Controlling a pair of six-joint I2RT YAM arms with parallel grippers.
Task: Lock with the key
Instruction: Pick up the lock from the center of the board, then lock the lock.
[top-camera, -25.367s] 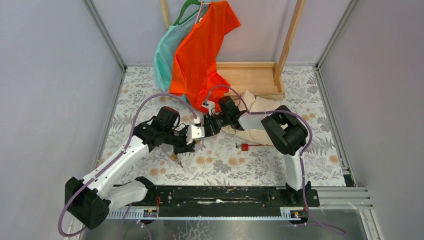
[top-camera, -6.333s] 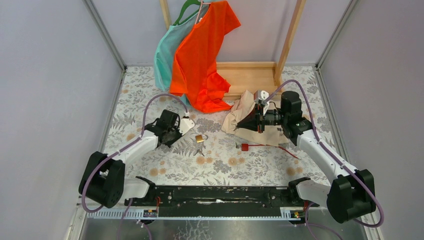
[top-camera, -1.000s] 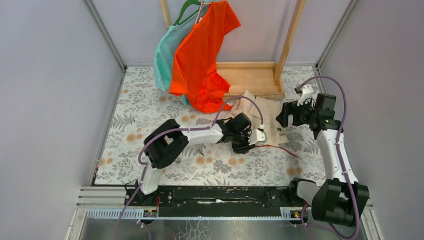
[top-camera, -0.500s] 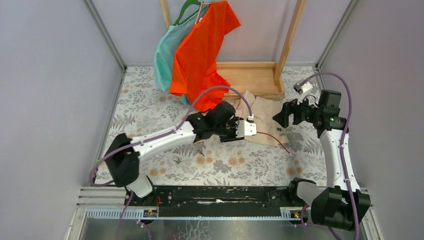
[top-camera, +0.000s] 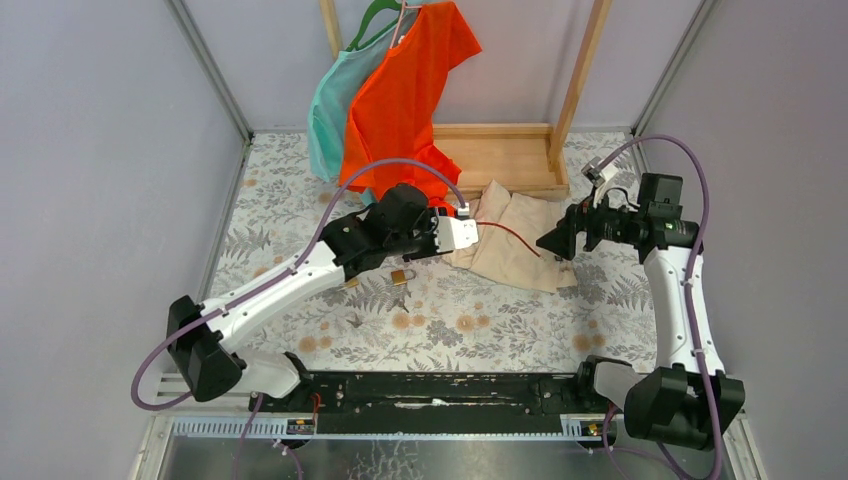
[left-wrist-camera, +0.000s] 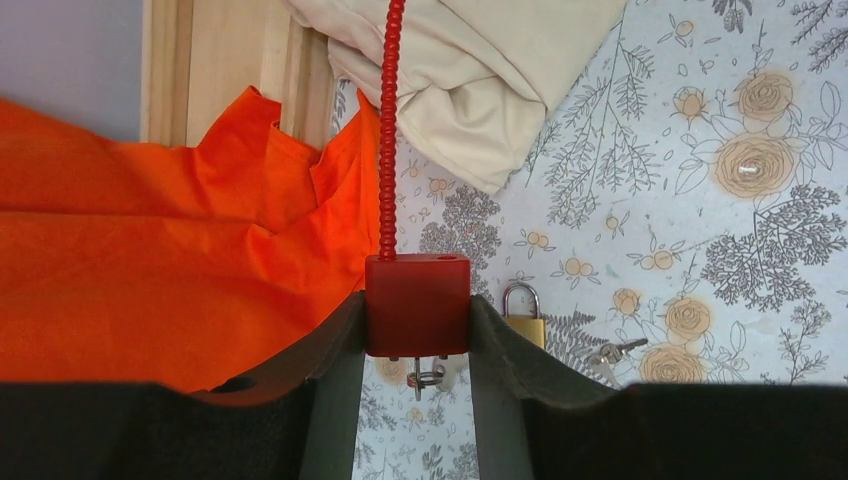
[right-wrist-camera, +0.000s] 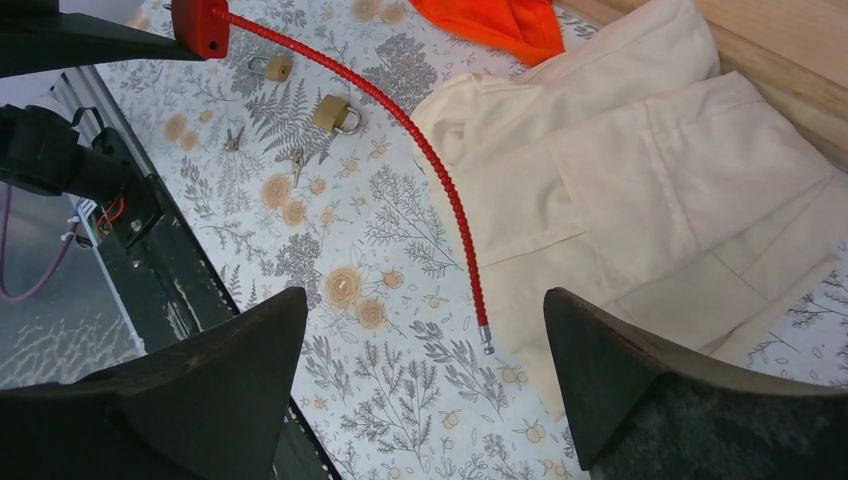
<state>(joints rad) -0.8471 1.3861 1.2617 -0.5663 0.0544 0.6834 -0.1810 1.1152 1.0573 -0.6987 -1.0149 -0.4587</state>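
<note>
The robot's right gripper next moves down and to the left in the top view, onto the red cable near its metal tip (top-camera: 532, 248) (right-wrist-camera: 477, 298), as that end of the cable hangs free.
My left gripper (left-wrist-camera: 417, 310) is shut on a red block-shaped lock body (left-wrist-camera: 417, 303), held above the table. Its red ribbed cable (left-wrist-camera: 388, 130) runs away over the beige cloth and ends free in a metal tip (right-wrist-camera: 487, 348). A small metal key with a ring (left-wrist-camera: 425, 378) sticks out of the lock's underside, between my fingers. In the top view the left gripper (top-camera: 470, 228) hangs near the orange shirt, with the cable (top-camera: 510, 237) trailing right. My right gripper (right-wrist-camera: 425, 300) is open and empty above the cable's tip, at the cloth's right edge (top-camera: 550, 245).
A brass padlock (left-wrist-camera: 522, 320) and loose keys (left-wrist-camera: 610, 352) lie on the floral table below the left gripper. A second small padlock (right-wrist-camera: 272, 67) lies further left. The beige garment (top-camera: 510, 250), an orange shirt (top-camera: 400, 110), a teal shirt (top-camera: 325, 120) and the wooden rack base (top-camera: 500, 155) fill the back.
The left gripper has risen and swung left and back with the red lock, carrying the cable over the beige cloth. The right gripper has shifted slightly left, still open.
</note>
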